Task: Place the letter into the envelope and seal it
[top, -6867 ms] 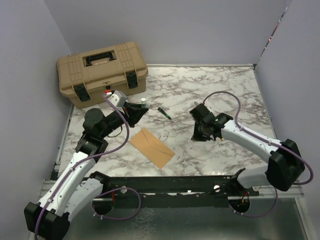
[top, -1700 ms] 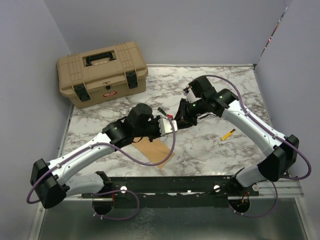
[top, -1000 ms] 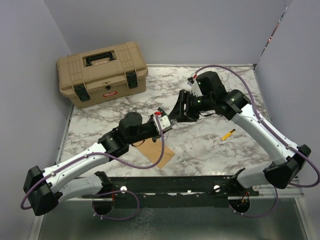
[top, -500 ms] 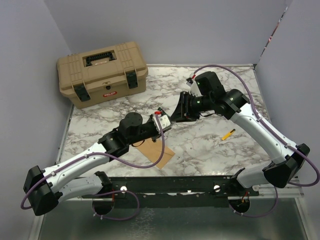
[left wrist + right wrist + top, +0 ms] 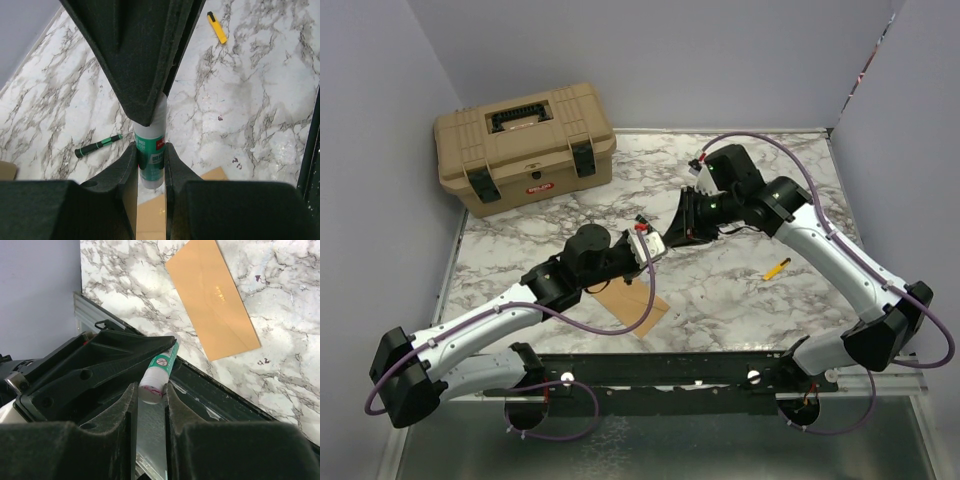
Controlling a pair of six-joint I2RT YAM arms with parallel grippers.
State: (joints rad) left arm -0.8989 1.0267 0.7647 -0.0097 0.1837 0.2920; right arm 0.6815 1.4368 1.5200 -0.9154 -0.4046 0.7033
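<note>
The left gripper will next lower the glue stick [image 5: 150,145] onto the bare marble [image 5: 123,143] next to the green screwdriver and let go of it there, away from the brown envelope.
A green-and-white glue stick [image 5: 150,145] is held in the air between both arms. My left gripper [image 5: 150,161] is shut on its green labelled body. My right gripper [image 5: 151,392] faces it and is shut on the white end of the glue stick [image 5: 159,371], with both fingers touching it. The two grippers meet tip to tip above the table's middle [image 5: 665,240]. The brown envelope [image 5: 638,305] lies flat on the marble with its flap closed, partly under my left arm; it shows all but one corner in the right wrist view [image 5: 212,297]. The letter is out of view.
A tan toolbox [image 5: 525,145] stands shut at the back left. A green screwdriver [image 5: 97,145] lies on the marble beyond the grippers. A yellow cutter [image 5: 776,268] lies to the right. A black rail [image 5: 700,365] runs along the near edge.
My right gripper's jaws have narrowed onto the white end of the glue stick. My left gripper has kept its grip and shifted slightly towards the right arm.
</note>
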